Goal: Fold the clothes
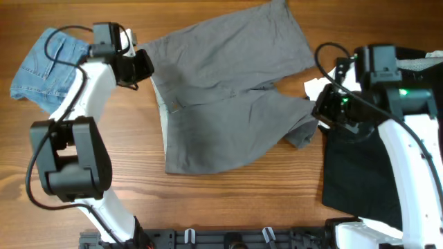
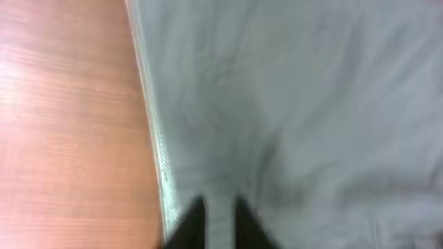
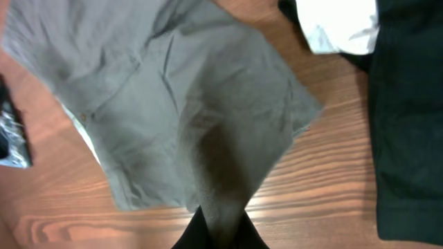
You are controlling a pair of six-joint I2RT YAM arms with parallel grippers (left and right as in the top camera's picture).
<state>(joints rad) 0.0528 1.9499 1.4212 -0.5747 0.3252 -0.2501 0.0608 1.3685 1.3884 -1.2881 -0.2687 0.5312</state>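
The flat far leg's end [image 1: 292, 31] lies outward, to the right gripper's left in the overhead view, so the right gripper will next carry the shorts' bunched hem over it and let go.
Grey shorts [image 1: 221, 90] lie spread on the wooden table, waistband to the left, legs to the right. My left gripper [image 1: 143, 66] is above the waistband's upper left corner, its fingers [image 2: 217, 221] close together with nothing between them. My right gripper [image 1: 320, 116] is shut on the lower leg's hem at the right. In the right wrist view the cloth [image 3: 173, 104] rises up into the fingers [image 3: 220, 232]. That leg is bunched and lifted a little.
Folded blue jeans [image 1: 47, 66] lie at the far left. A black garment [image 1: 360, 173] lies at the right, also in the right wrist view [image 3: 408, 104]. A white cloth [image 1: 315, 86] lies beside it. Bare wood runs along the front edge.
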